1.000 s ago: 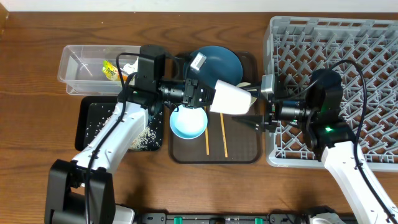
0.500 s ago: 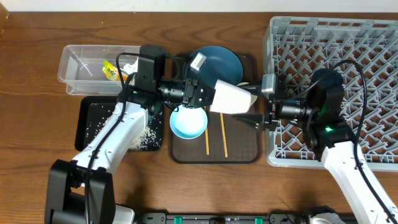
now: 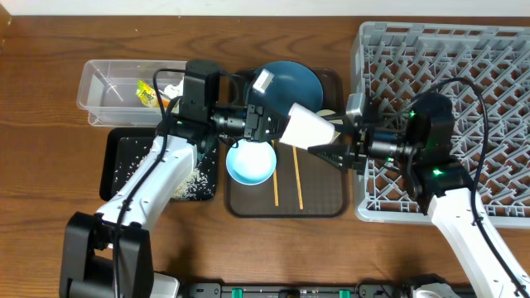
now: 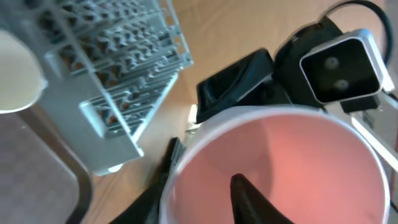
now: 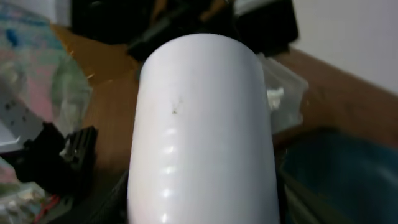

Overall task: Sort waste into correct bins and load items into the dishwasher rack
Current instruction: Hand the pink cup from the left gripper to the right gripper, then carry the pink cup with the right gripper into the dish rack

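My right gripper swings across the rack (image 3: 464, 50) next, down onto the rack's side farthest from the brown tray, and releases the pinkish cup there, since slots there stand empty.
A pinkish cup (image 3: 308, 130), white outside and pink inside, hangs on its side above the brown tray between my two grippers. My left gripper (image 3: 280, 131) straddles its rim, one finger inside the cup (image 4: 280, 168) and standing off the wall, so it is open. My right gripper (image 3: 330, 139) is shut on the cup's closed end (image 5: 202, 124), a finger on each side. Below lie the light blue bowl (image 3: 251, 163), two chopsticks (image 3: 298, 184) and the dark blue plate (image 3: 290, 83). A white cup (image 3: 329, 112) stands by the plate. The grey dishwasher rack (image 3: 464, 50) is at the right.
The clear container (image 3: 112, 83) at the back left holds a yellow-green wrapper (image 3: 147, 93) and white tissue (image 3: 172, 88). The black tray (image 3: 124, 157) in front of it carries rice grains (image 3: 195, 182). The brown serving tray (image 3: 323, 203) sits between the bins and the rack.
My right gripper moved left and closed round the cup's end. My left gripper's jaws parted at the rim. The cup tilted slightly.
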Robot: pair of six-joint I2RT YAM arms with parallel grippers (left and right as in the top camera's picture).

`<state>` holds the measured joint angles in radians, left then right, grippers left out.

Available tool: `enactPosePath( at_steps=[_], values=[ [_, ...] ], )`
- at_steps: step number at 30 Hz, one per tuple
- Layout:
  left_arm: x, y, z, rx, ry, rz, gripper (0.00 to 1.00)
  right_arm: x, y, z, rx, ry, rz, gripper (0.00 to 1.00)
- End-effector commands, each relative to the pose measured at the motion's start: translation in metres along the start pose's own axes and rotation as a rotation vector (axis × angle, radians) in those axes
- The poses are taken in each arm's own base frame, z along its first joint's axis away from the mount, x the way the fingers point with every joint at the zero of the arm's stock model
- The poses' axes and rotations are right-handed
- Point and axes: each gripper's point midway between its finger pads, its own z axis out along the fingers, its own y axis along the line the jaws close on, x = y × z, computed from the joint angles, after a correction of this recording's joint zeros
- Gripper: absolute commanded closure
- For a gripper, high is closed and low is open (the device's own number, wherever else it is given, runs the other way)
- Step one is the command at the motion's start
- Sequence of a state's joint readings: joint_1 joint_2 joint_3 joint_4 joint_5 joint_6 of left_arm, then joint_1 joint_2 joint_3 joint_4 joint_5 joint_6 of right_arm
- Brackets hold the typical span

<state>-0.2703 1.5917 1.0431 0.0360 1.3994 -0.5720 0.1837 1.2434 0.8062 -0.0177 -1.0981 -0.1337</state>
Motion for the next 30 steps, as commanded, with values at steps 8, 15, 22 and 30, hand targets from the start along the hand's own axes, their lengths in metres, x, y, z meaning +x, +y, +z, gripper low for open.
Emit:
enactPosePath(
  at_steps=[8,15,22,30],
  values=[
    [-0.003,0.101,-0.04,-0.584,-0.168,-0.071,0.55,0.023,-0.063,-0.032,0.415,0.09,0.252,0.62],
    [0.011,0.109,-0.106,-0.937,-0.227,-0.035,0.52,0.008,-0.098,-0.119,0.747,0.116,0.398,0.68],
    [0.014,0.084,-0.143,-1.113,-0.312,0.024,0.47,0.011,-0.113,-0.226,1.159,0.17,0.588,0.82],
    [0.013,0.08,-0.144,-1.113,-0.322,0.04,0.47,0.032,-0.117,-0.325,1.466,0.208,0.866,0.99]
  ],
)
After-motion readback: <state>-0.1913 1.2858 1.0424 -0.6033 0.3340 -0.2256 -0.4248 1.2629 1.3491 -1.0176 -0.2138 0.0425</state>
